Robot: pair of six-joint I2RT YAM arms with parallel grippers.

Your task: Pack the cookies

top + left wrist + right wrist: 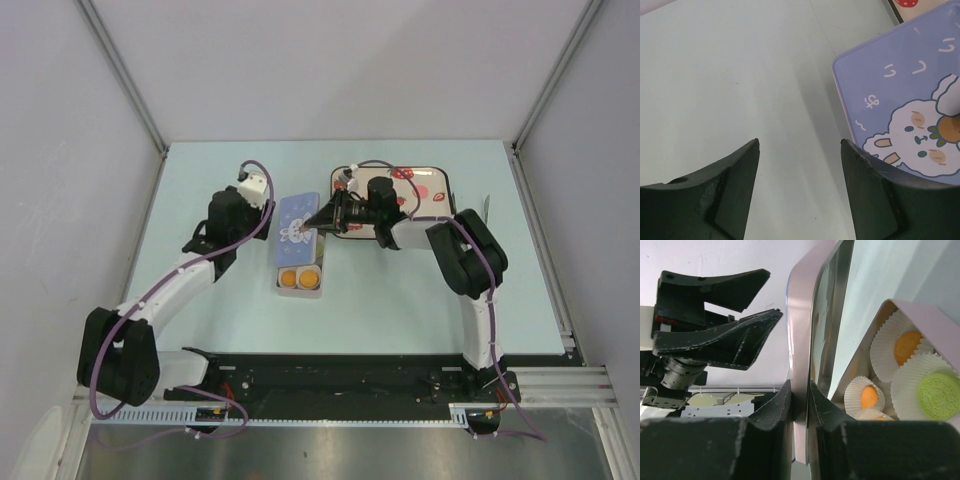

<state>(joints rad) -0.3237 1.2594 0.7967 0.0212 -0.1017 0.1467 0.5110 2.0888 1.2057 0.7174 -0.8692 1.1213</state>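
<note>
The box's near end [299, 279] lies below and back from my right gripper, still uncovered. The lid goes back and down there in my right gripper next, for release.
A lavender lid with a bunny picture [298, 225] lies tilted over the far part of an open tin box [300, 292]. Two orange cookies [288, 279] show in the box's uncovered near end. My right gripper [318, 222] is shut on the lid's right edge. In the right wrist view the gripper [800, 390] pinches the lid's rim [801, 340], and orange cookies [905, 346] in white paper cups and one green cookie [938, 393] lie under the lid. My left gripper [800, 142] is open and empty just left of the lid [900, 90].
An oblong tray with a red strawberry pattern [432, 188] stands at the back right, behind my right arm. Grey walls close in the light green table on three sides.
</note>
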